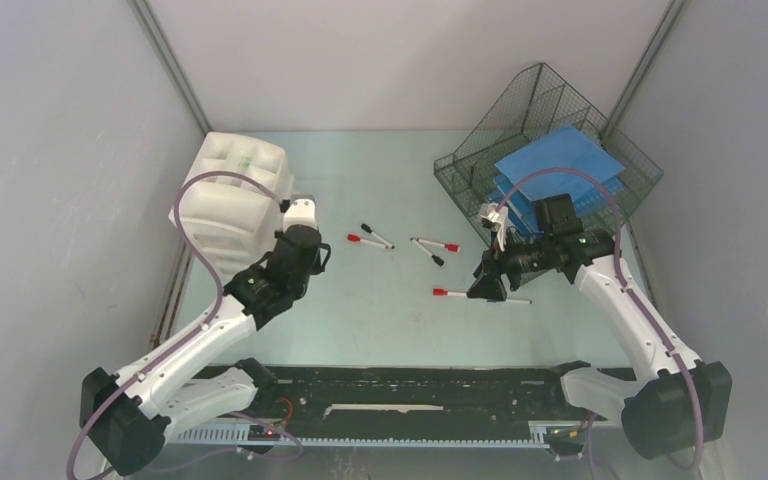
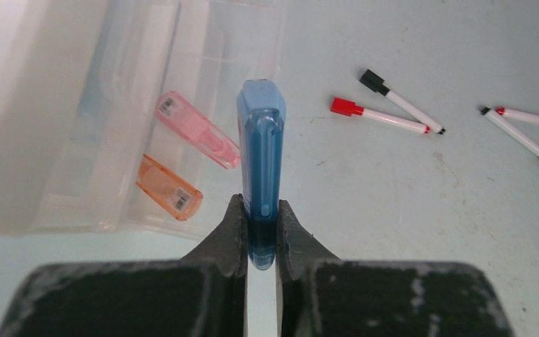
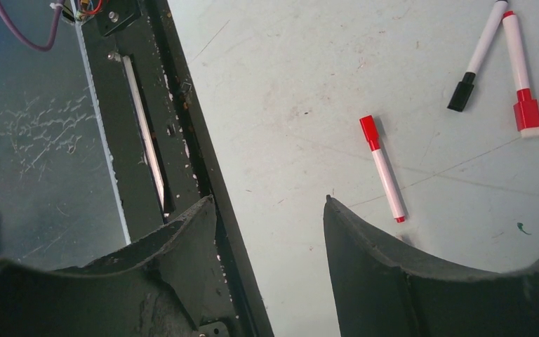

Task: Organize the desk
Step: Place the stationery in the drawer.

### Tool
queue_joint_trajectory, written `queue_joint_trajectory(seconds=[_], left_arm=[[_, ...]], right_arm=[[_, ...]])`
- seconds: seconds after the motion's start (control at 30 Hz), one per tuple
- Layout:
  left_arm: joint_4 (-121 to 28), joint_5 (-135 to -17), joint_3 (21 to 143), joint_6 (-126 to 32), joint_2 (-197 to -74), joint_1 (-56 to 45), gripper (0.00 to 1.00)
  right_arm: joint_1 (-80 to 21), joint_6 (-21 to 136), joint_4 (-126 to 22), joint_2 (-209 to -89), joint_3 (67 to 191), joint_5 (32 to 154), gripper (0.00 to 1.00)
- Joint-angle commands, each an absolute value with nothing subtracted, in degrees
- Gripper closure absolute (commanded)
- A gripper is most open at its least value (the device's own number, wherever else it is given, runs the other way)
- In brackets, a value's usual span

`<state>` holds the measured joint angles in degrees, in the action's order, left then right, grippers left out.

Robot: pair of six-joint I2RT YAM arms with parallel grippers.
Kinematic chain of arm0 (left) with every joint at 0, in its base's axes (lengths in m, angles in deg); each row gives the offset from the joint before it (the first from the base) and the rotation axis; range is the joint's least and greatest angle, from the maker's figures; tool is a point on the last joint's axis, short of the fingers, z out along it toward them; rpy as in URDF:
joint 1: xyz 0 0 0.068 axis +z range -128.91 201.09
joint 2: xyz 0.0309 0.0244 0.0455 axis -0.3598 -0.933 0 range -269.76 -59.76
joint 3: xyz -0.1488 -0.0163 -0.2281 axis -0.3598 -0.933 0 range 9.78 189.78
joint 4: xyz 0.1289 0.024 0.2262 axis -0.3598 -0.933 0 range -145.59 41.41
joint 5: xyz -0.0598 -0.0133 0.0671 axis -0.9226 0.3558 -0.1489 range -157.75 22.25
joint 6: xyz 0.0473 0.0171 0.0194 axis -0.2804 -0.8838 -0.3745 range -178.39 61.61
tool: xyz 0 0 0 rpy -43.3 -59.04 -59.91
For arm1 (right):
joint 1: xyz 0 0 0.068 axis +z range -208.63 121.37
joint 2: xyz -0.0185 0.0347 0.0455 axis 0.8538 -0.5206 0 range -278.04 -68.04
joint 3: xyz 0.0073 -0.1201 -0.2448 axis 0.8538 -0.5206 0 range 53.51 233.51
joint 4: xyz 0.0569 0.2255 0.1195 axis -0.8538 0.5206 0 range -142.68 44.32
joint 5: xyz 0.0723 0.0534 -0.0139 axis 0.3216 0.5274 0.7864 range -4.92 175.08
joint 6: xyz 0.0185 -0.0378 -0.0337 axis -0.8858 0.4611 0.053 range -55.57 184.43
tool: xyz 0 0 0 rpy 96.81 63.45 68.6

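Observation:
Similar cases lie in the clear drawer [image 2: 198, 131]. My left gripper will move toward the left in the wrist view, over the pink case there, to let go of its case.
The pale mint-green desk [image 1: 380, 330] holds several loose markers. My left gripper [image 2: 260, 205] is shut on a translucent blue case [image 2: 260, 147], held upright beside the white plastic drawer unit [image 1: 230, 195]. Pink [image 2: 198, 130] and orange [image 2: 170, 188] cases lie in the unit's clear drawer. My right gripper [image 3: 269, 203] is open and empty, low over the desk near the black rail [image 3: 147, 140]. A red-capped marker [image 3: 384, 168] lies just right of its right finger. In the top view the right gripper [image 1: 487, 285] hovers over that marker [image 1: 460, 294].
Red- and black-capped markers lie in two pairs mid-desk [image 1: 370, 240] [image 1: 435, 246]. A dark wire-mesh tray [image 1: 520, 100] holding blue folders [image 1: 558, 160] stands tilted at the back right. Grey walls enclose the desk.

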<state>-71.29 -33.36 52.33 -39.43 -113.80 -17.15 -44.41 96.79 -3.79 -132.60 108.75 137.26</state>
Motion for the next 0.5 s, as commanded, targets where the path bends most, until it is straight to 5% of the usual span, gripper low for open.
queue_joint_trajectory(seconds=[0.0,0.47], left_arm=[[-71.35,-32.06,55.74,-42.59,-115.66,-14.59,0.91],[-71.35,-27.82,60.96,-46.13,-126.14,-8.35,0.91]], right_arm=[[-44.56,98.19,-3.37,-131.59,110.81,136.94,0.35],[-44.74,98.36,-3.28,-131.89,110.8,136.76,0.35]])
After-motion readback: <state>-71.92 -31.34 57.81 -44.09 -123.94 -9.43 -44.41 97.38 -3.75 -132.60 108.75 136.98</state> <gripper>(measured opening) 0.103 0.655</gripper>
